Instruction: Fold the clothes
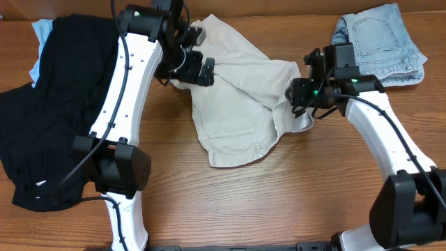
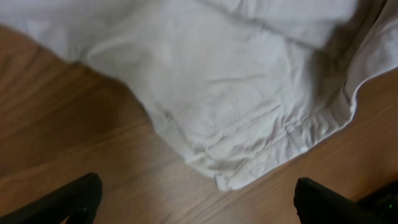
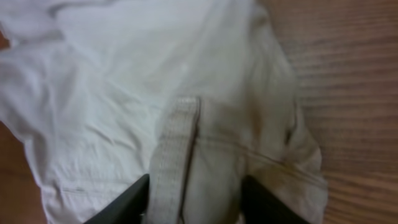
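My left gripper is to move back next and go down onto the shorts' near corner [image 1: 217, 159] [image 2: 227, 173] to close on the cloth, because that corner lies free against bare wood.
The clothes, a pair of cream shorts [image 1: 237, 104], lie crumpled in the middle of the table. My left gripper [image 1: 195, 68] hovers over their upper left part, open. In the left wrist view its fingers [image 2: 74, 199] stand wide apart over bare wood, and a corner of the shorts [image 2: 236, 81] lies just ahead of them. My right gripper [image 1: 298, 94] is at the shorts' right edge. In the right wrist view its two dark fingers [image 3: 124, 199] press from both sides on a bunched fold of waistband [image 3: 180, 155], which fills the gap between them.
A big black garment [image 1: 49, 104] covers the table's left side, partly under the left arm, with a bit of pale blue cloth [image 1: 42, 31] behind it. Light-blue denim shorts [image 1: 380, 42] lie at the back right, just behind the right gripper. Bare wood runs along the front.
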Controlling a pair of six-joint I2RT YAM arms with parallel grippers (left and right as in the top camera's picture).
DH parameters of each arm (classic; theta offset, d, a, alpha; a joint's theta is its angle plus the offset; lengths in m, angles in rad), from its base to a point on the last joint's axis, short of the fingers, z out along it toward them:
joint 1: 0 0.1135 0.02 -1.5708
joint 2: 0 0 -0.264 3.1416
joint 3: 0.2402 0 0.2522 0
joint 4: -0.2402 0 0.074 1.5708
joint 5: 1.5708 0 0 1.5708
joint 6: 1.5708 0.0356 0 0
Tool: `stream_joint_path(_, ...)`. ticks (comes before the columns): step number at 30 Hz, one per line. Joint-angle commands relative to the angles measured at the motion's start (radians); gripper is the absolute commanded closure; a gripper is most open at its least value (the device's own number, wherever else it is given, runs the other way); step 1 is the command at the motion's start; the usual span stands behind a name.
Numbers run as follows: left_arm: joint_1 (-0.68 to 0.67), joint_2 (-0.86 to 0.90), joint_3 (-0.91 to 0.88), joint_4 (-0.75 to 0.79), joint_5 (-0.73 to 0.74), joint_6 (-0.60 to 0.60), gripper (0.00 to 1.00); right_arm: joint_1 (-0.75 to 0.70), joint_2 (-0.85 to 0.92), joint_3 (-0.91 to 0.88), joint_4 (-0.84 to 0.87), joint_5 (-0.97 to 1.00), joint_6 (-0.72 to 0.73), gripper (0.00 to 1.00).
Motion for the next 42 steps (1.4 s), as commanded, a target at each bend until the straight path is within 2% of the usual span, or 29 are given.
stream_joint_path(1, 0.005, 0.004, -0.044, -0.071, -0.036, 0.023, 0.00, -0.002, 0.017, 0.020, 0.002, 0.020, 0.020, 0.73)
stream_joint_path(4, -0.013, 0.004, -0.086, -0.144, -0.037, 0.055, 0.00, -0.003, 0.016, 0.020, 0.008, 0.026, 0.051, 0.83)
stream_joint_path(9, -0.061, -0.005, -0.233, -0.168, -0.022, 0.097, 0.00, -0.003, 0.016, 0.020, 0.004, 0.026, 0.054, 0.84)
stream_joint_path(13, -0.103, -0.005, -0.373, -0.118, -0.021, 0.088, 0.00, -0.003, 0.016, 0.020, 0.002, 0.026, 0.054, 0.84)
stream_joint_path(19, -0.155, -0.006, -0.561, 0.044, -0.026, -0.024, 0.00, -0.009, 0.016, 0.020, -0.005, 0.026, 0.054, 0.84)
stream_joint_path(26, -0.278, -0.012, -0.724, 0.227, -0.237, -0.252, 0.00, -0.013, 0.016, 0.020, -0.011, 0.026, 0.054, 0.82)
stream_joint_path(34, -0.349, -0.012, -0.782, 0.360, -0.352, -0.399, 0.00, -0.013, 0.016, 0.020, -0.013, 0.026, 0.054, 0.82)
stream_joint_path(39, -0.333, -0.012, -0.782, 0.401, -0.363, -0.412, 0.00, -0.013, 0.016, 0.020, -0.014, 0.026, 0.054, 0.82)
stream_joint_path(40, -0.327, -0.012, -0.782, 0.409, -0.362, -0.411, 0.04, -0.013, 0.016, 0.020, -0.014, 0.026, 0.054, 0.81)
stream_joint_path(41, -0.323, -0.012, -0.782, 0.415, -0.361, -0.411, 0.16, -0.013, 0.016, 0.020, -0.014, 0.026, 0.054, 0.81)
stream_joint_path(42, -0.321, -0.012, -0.782, 0.418, -0.350, -0.411, 0.44, -0.013, 0.016, 0.020, -0.014, 0.026, 0.054, 0.80)
